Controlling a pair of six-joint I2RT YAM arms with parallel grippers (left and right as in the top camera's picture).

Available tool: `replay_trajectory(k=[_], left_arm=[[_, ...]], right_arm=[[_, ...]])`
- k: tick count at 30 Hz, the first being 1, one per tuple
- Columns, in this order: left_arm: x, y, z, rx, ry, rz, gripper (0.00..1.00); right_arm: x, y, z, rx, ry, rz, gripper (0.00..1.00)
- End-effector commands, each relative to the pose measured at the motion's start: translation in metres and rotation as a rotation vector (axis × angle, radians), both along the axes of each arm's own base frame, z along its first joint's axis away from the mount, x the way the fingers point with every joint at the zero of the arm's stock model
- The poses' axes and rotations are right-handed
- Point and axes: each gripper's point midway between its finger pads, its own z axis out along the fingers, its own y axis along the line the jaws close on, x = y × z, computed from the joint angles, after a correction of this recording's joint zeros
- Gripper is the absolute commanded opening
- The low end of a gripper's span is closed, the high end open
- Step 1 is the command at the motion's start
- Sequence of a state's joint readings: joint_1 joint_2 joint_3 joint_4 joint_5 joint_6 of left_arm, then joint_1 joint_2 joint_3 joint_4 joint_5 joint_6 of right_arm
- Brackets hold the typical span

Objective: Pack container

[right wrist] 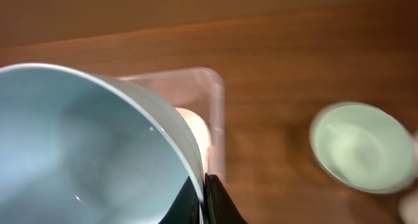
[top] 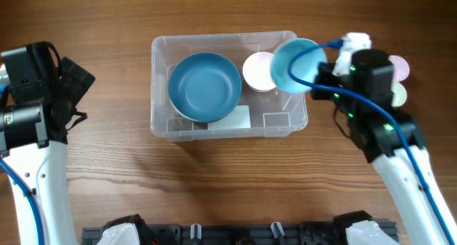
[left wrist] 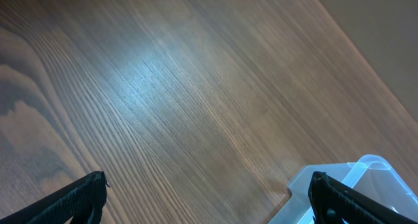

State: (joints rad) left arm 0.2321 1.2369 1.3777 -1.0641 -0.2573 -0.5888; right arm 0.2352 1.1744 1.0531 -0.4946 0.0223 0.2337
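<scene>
The small pink bowl (top: 258, 71) (right wrist: 198, 134) is below my right gripper and to its left in the overhead view. I will bring the gripper down across to it next and release.
The clear rectangular container (top: 161, 123) stands at the table's middle, with a large dark blue bowl (top: 205, 86) and a small pink bowl (top: 258, 71) inside. My right gripper (top: 323, 79) is shut on the rim of a light blue bowl (top: 296, 64) and holds it tilted above the container's right end. In the right wrist view the light blue bowl (right wrist: 78, 152) fills the left side, pinched between the fingers (right wrist: 204, 201), with the container's corner (right wrist: 215, 106) behind it. My left gripper (left wrist: 208, 198) is open and empty over bare wood, beside the container's corner (left wrist: 366, 175).
A pale green bowl (top: 399, 95) and a pink bowl (top: 400, 66) sit on the table right of the container, partly hidden by the right arm. The green bowl also shows in the right wrist view (right wrist: 359, 145). The left arm (top: 36, 88) is at the left edge.
</scene>
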Motion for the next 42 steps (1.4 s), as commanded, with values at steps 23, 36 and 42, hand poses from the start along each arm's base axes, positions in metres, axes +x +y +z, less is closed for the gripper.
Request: replay_trajectory(k=[23, 36, 42], left_arm=[[0.0, 0.002, 0.007, 0.005, -0.02, 0.009, 1.0], [0.0, 0.002, 0.007, 0.005, -0.02, 0.009, 1.0], [0.0, 0.002, 0.007, 0.005, -0.02, 0.009, 1.0]], right_arm=[[0.07, 0.051, -0.109, 0.005, 0.132, 0.082, 0.46], [0.056, 0.025, -0.066, 0.108, 0.128, -0.113, 0.61], [0.024, -0.04, -0.037, 0.167, 0.148, -0.34, 0.53]])
